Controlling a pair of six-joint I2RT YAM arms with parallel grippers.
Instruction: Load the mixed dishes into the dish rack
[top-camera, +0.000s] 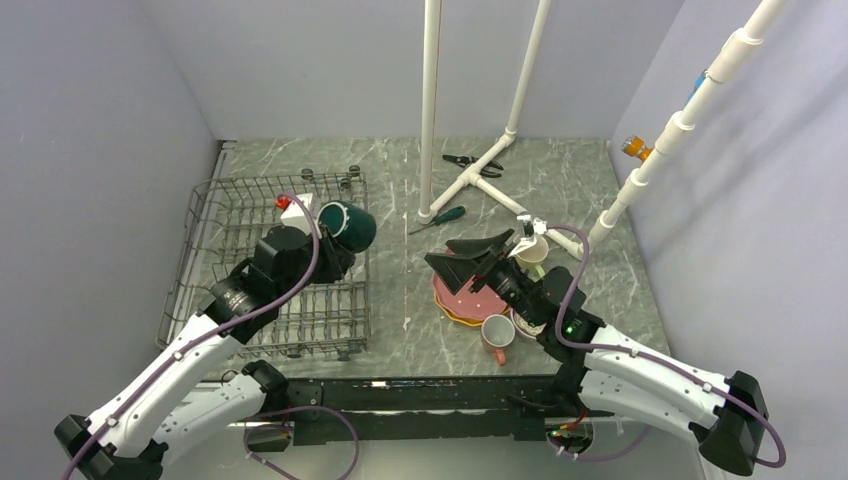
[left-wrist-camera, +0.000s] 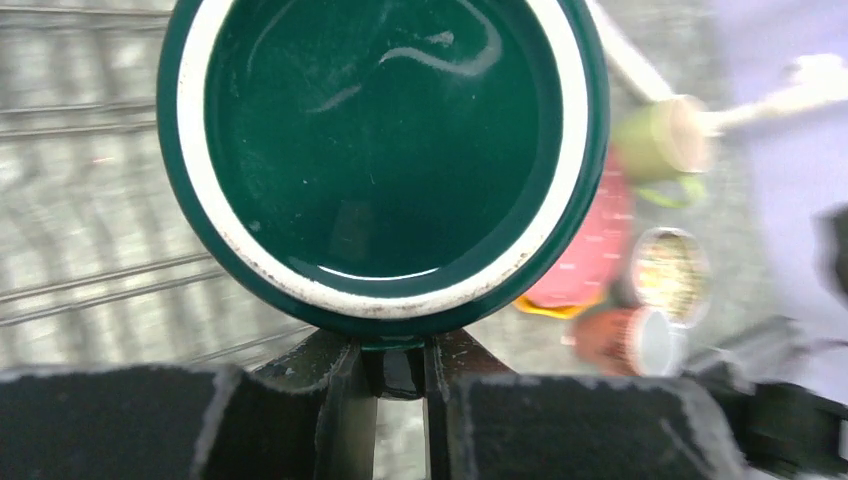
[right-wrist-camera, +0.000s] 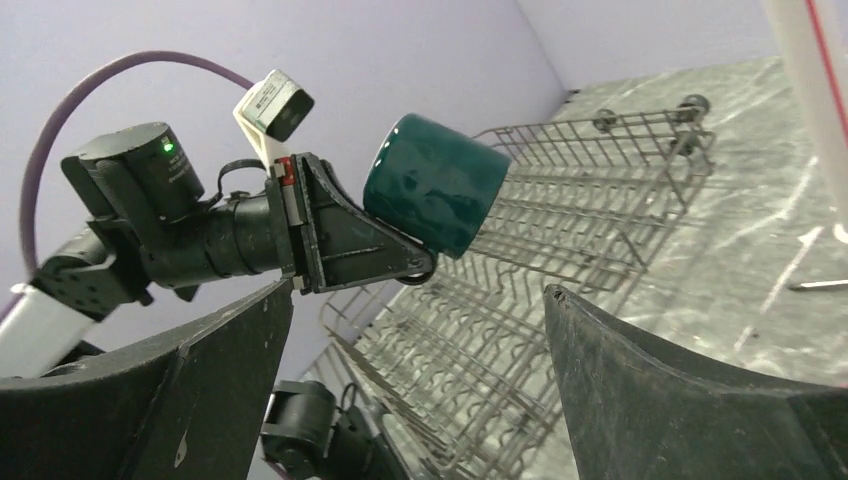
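Note:
The rack's far corner stands bare to the left in the top view, so the robot will next swing its left gripper over that corner, tip downward, lower it and release.
My left gripper (top-camera: 333, 247) is shut on the handle of the dark green mug (top-camera: 348, 225), holding it on its side above the far right part of the grey wire dish rack (top-camera: 196, 215). In the left wrist view the mug's base (left-wrist-camera: 385, 140) fills the picture, and its handle sits between the fingers of the left gripper (left-wrist-camera: 398, 352). My right gripper (top-camera: 440, 262) stands open and empty over the pink plate (top-camera: 470, 302), which lies on the yellow-orange plate (top-camera: 456, 317). A salmon mug (top-camera: 497, 334) and a light green mug (top-camera: 533, 251) stand beside them. The floral bowl (left-wrist-camera: 670, 272) shows in the left wrist view.
A white pipe frame (top-camera: 431, 110) rises from the middle of the table, with a green-handled screwdriver (top-camera: 438, 220) and pliers (top-camera: 472, 163) at its foot. Grey walls close in on the left and right. The rack (right-wrist-camera: 600, 165) has rows of bare tines.

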